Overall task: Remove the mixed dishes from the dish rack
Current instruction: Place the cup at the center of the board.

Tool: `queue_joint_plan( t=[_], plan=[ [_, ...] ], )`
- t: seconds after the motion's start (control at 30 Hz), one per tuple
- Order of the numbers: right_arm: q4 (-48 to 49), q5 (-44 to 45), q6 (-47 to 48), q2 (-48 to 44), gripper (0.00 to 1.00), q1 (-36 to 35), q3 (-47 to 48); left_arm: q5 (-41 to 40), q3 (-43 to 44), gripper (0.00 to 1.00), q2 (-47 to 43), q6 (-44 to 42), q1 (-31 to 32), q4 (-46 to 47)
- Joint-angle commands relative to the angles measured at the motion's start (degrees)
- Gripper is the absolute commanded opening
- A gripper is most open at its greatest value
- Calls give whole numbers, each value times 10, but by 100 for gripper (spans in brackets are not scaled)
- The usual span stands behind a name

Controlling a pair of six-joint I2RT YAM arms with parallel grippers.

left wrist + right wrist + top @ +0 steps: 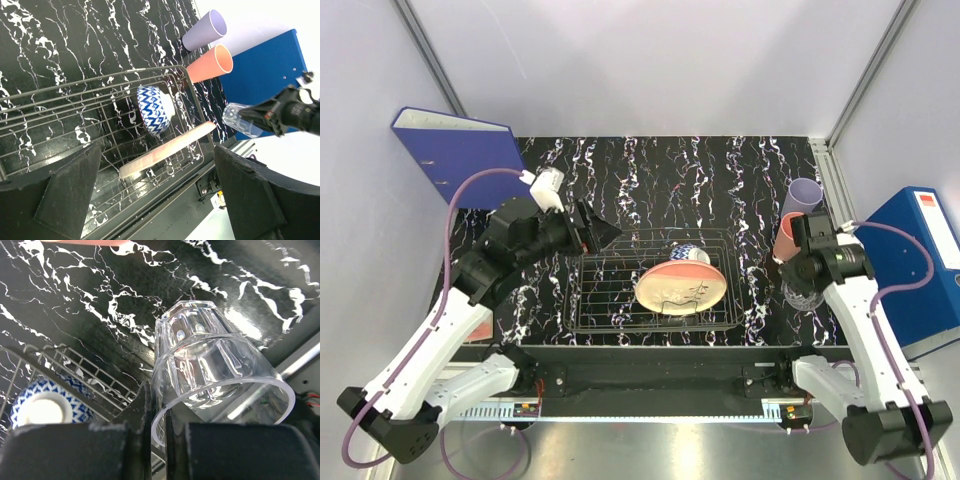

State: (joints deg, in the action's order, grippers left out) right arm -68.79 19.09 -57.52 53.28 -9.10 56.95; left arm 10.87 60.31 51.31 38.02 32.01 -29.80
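The clear glass goes down beside the pink cup next, as my right gripper lowers and moves away from my base.
The dish rack (pixel 592 300) is a dark wire basket in the middle of the table. A large pink plate (pixel 680 287) leans in it, with a blue-and-white patterned bowl (pixel 688 255) behind. My left gripper (pixel 605 232) hovers open at the rack's back left corner; in its wrist view the plate (pixel 167 149) and bowl (pixel 155 109) lie ahead of the empty gripper (pixel 157 190). My right gripper (pixel 159 405) is shut on the rim of the clear glass (pixel 215 365), holding it tilted over the table right of the rack (pixel 85 372). The lavender cup (pixel 805 193) and pink cup (pixel 787 235) stand behind the glass (pixel 802 295).
A purple binder (pixel 455 150) lies at the table's back left corner. A blue binder (pixel 920 260) stands just off the right edge, close to my right arm. The table (pixel 650 170) is black with white marbling, walled by white panels and metal posts.
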Motion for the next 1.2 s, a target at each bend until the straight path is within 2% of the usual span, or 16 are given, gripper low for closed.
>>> queue_joint_plan(
  t=[0.0,0.2,0.4,0.63,0.67,0.77,1.03,1.17],
  plan=[
    [92,-51,43,44,0,43,-7,10,-5,99,-11,-1,-1,7],
    [163,-66,76,118,0,107,-31,13,-11,99,-6,-1,0,5],
    [200,-72,104,169,0,138,-43,7,-15,99,7,-2,-1,4],
    [231,-88,118,200,24,145,-59,8,-13,99,27,3,0,4],
    [234,-88,120,199,30,145,-64,8,-13,99,30,3,0,4],
    [239,-86,123,196,37,145,-68,7,-13,99,34,4,1,4],
    [229,-97,130,127,46,145,-48,2,-10,99,38,0,2,4],
    [198,-114,137,92,52,145,17,-4,-6,99,35,-9,2,4]
  ],
)
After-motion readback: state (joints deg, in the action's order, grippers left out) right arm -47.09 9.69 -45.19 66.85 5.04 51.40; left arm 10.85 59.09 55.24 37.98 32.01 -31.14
